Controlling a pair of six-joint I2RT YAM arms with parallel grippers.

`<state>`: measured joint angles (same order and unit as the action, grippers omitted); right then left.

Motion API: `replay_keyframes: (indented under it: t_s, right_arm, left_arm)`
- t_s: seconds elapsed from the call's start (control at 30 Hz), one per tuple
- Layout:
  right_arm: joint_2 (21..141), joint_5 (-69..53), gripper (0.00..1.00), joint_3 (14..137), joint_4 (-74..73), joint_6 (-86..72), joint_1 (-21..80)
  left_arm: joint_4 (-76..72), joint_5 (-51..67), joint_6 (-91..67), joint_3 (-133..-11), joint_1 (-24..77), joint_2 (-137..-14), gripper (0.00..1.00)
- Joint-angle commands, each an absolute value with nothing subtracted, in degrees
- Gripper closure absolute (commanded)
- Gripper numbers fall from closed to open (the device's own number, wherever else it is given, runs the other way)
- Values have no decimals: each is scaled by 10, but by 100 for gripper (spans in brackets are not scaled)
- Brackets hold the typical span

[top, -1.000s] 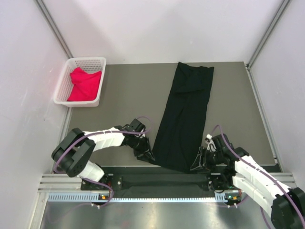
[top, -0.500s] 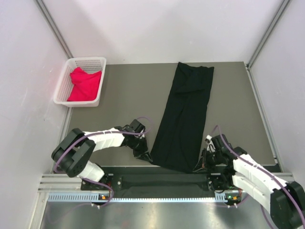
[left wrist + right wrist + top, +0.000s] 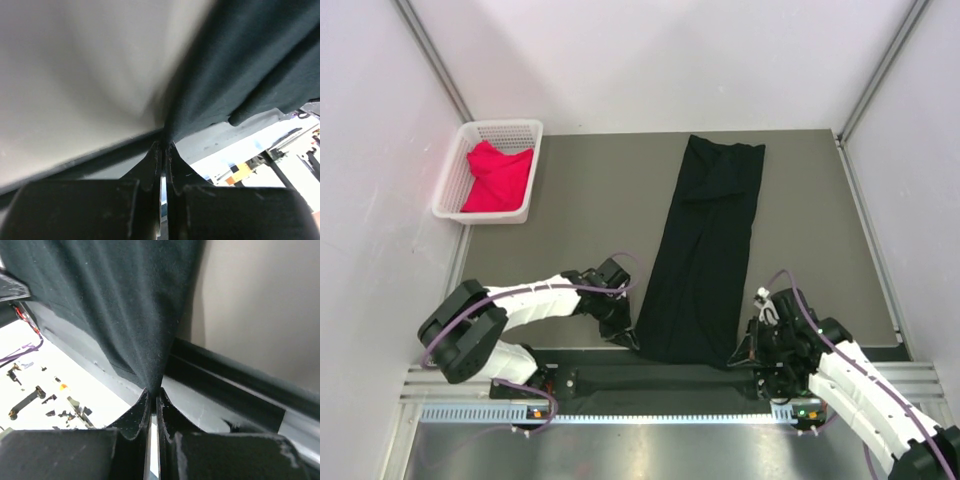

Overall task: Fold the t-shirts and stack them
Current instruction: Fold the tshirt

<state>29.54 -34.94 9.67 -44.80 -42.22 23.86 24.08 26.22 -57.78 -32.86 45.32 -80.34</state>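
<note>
My left gripper will next bring the black t-shirt's near corner outward onto its far part's basket-side edge (image 3: 681, 195) and let go, because the t-shirt still lies long.
A black t-shirt (image 3: 705, 250) lies as a long narrow strip down the middle of the table, its near end over the front edge. My left gripper (image 3: 631, 341) is shut on the near left corner of this black t-shirt (image 3: 240, 65), the cloth pinched at its tips (image 3: 163, 144). My right gripper (image 3: 741, 356) is shut on the near right corner, where the black cloth (image 3: 115, 305) tapers into the closed jaws (image 3: 153, 391). The red-pink t-shirt (image 3: 498, 176) lies crumpled in the basket at the far left.
A white lattice basket (image 3: 452, 172) stands at the table's far left corner. White walls with metal posts close in three sides. A black rail (image 3: 650, 380) runs along the front edge between the arm bases.
Both grippers have shut on the near corners of the black t-shirt. The shirt's near end has been drawn slightly toward the front edge, and its far end has slipped nearer too.
</note>
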Motion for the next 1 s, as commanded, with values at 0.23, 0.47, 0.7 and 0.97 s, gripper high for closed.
replay_keyframes:
  t_s: [0.23,0.47,0.7,0.97]
  right_arm:
    - [424,-253,100,282,-452,-367,212]
    - [584,-288,100,403,-444,-250,56]
    - [750,-306,100,536,-430,-183,5]
    - [886,-301,100,661,-417,-185,-18]
  left_arm:
    - [446,130,-472,-658,438,-869,100]
    - [485,127,-404,-838,377,-1019,100]
    - [475,165,-384,-975,328,-1159,100]
    - [434,224,-392,-1120,287,-1269,100]
